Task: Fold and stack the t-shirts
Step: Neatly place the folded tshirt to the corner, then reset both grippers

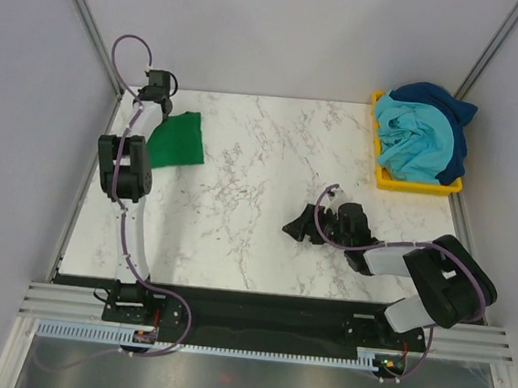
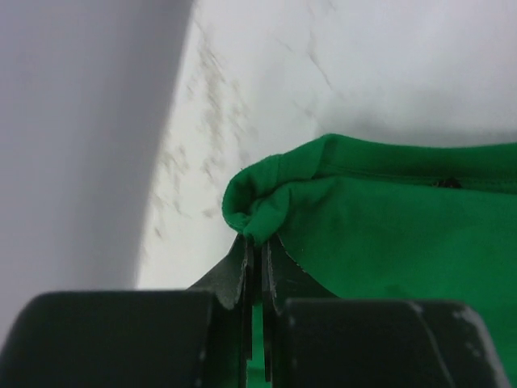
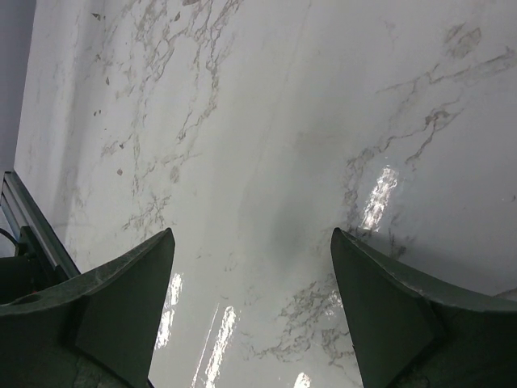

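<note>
Next, my left gripper goes outward and to the left in the top view and releases the t-shirt at the table's far corner, since bare marble shows there.
A folded green t-shirt (image 1: 176, 139) lies at the table's far left; it fills the right of the left wrist view (image 2: 388, 226). My left gripper (image 1: 157, 111) is shut on a bunched corner of it (image 2: 260, 242), close to the left wall. My right gripper (image 1: 294, 225) is open and empty over bare marble in the middle right of the table, its fingers (image 3: 121, 299) spread wide. A pile of light blue and dark blue t-shirts (image 1: 423, 132) fills the yellow bin (image 1: 420, 185) at the far right.
The grey left wall (image 2: 73, 137) stands right beside the left gripper. The metal frame rail (image 1: 265, 323) runs along the near edge, and its corner shows in the right wrist view (image 3: 24, 234).
</note>
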Robot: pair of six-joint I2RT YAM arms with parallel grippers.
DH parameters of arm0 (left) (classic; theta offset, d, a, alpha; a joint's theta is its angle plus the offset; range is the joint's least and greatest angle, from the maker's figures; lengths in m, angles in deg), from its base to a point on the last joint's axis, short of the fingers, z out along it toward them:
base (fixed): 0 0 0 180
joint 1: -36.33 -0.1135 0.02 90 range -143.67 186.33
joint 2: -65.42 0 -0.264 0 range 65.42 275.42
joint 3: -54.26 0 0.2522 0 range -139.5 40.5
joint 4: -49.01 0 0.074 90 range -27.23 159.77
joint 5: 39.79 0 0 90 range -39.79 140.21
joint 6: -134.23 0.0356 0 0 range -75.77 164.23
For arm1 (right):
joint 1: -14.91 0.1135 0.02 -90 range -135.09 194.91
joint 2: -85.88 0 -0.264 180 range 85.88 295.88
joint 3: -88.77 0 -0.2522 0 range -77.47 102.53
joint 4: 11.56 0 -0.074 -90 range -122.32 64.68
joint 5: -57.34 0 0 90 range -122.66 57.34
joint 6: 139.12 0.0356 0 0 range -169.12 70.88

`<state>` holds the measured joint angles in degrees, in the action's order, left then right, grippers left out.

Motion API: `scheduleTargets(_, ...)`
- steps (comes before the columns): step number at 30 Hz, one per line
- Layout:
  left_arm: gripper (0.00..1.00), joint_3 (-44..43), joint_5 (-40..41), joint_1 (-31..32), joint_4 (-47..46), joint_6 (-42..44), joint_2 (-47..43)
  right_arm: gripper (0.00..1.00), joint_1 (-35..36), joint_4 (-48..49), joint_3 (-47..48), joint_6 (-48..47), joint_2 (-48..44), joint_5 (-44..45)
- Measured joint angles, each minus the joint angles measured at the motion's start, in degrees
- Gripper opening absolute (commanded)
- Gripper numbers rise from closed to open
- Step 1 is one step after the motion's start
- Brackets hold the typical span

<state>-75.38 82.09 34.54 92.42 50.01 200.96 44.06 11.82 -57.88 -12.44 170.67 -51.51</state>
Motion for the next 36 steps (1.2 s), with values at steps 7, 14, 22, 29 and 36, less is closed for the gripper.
scheduleTargets(7,0.02,-6.47,5.62,-1.64,-25.24,14.93,7.65,0.87,0.0,1.81,0.76,0.11,1.92,-1.11)
scheduleTargets(14,0.13,-14.43,4.59,-2.82,-40.44,18.4,15.91,0.87,0.0,3.39,1.36,0.22,3.61,-1.95)
scheduleTargets(22,0.54,-19.82,4.96,-5.81,-44.61,18.18,20.57,0.87,0.0,4.79,1.92,0.85,5.05,-2.51)
scheduleTargets(29,1.0,-16.65,3.5,-6.34,-47.74,16.83,18.51,0.87,0.0,5.09,1.95,1.07,5.2,-2.54)
scheduleTargets(36,1.0,0.63,4.48,-0.85,-47.08,13.29,0.94,0.87,0.0,5.35,1.81,1.27,5.2,-2.34)
